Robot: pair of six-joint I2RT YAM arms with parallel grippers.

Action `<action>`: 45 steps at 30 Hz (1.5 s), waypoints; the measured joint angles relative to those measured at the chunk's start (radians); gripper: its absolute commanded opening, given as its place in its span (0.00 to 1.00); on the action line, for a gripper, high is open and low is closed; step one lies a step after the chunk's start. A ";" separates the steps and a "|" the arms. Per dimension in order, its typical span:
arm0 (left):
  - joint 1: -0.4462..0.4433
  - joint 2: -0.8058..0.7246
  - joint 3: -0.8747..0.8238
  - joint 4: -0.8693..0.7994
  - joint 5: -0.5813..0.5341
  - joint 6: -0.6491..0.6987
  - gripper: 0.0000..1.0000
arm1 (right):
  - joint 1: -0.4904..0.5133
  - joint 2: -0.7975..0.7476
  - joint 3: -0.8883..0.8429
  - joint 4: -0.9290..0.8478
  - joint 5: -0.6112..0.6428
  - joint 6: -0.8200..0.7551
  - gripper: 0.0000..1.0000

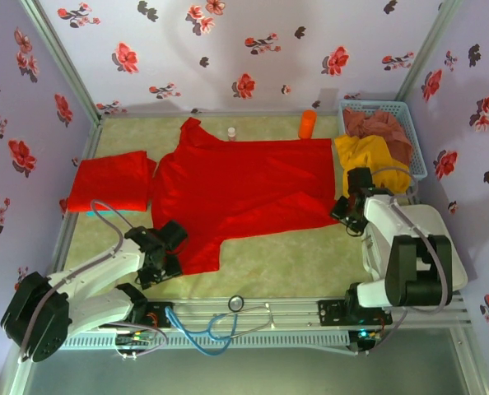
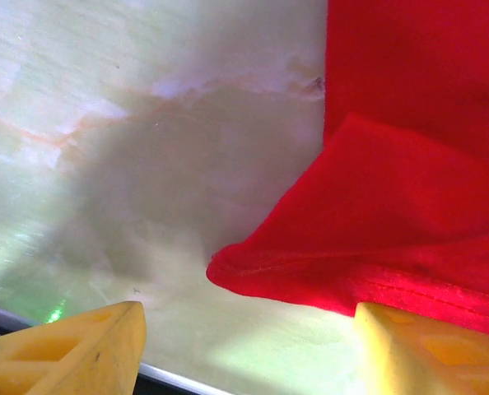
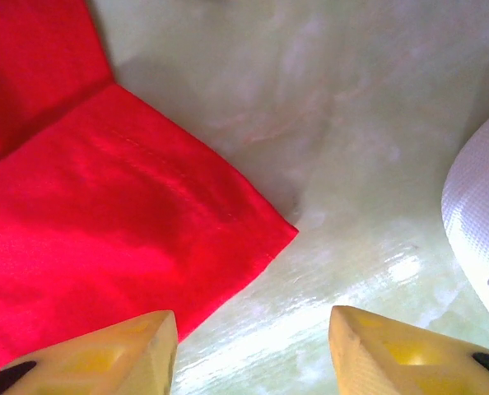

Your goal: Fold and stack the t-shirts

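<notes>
The hem at the bright red t-shirt's near corner (image 1: 334, 223) (image 3: 269, 234) comes between my right gripper's open fingers next as the gripper lowers, because the corner lies just ahead of them.
A bright red t-shirt (image 1: 244, 185) lies spread flat across the middle of the table, with a sleeve trailing toward the near left. A second red t-shirt (image 1: 111, 181) sits folded at the left. My left gripper (image 1: 164, 253) hovers open just beside the near sleeve end (image 2: 253, 276), its yellow fingertips (image 2: 80, 350) either side with bare table between them. My right gripper (image 1: 349, 207) stands open at the shirt's near right corner (image 3: 261, 234), which lies just ahead of the fingers (image 3: 104, 354), untouched.
A blue basket (image 1: 393, 123) of brown and yellow clothes (image 1: 364, 156) stands at the back right. An orange bottle (image 1: 308, 123) and a small white object (image 1: 232, 132) sit at the back edge. Floral walls enclose the table. A white surface (image 3: 479, 222) borders the right wrist view.
</notes>
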 measured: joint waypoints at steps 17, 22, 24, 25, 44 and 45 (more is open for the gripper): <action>0.010 0.017 -0.016 0.017 0.000 0.002 0.67 | 0.008 0.147 0.040 0.043 0.014 -0.018 0.00; 0.023 0.010 -0.016 0.017 0.000 0.002 0.66 | 0.016 0.077 0.039 -0.007 -0.011 -0.021 0.00; 0.024 0.011 -0.010 0.013 0.001 0.003 0.66 | 0.022 0.032 0.038 -0.044 -0.024 -0.021 0.00; 0.024 0.012 -0.004 0.012 0.000 0.005 0.66 | 0.024 0.003 0.038 -0.069 -0.031 -0.021 0.00; 0.026 0.124 0.011 0.109 0.031 0.034 0.32 | 0.051 -0.267 0.043 -0.305 -0.032 -0.010 0.00; 0.026 0.125 0.011 0.116 0.035 0.037 0.28 | 0.051 -0.273 0.043 -0.305 -0.030 -0.010 0.00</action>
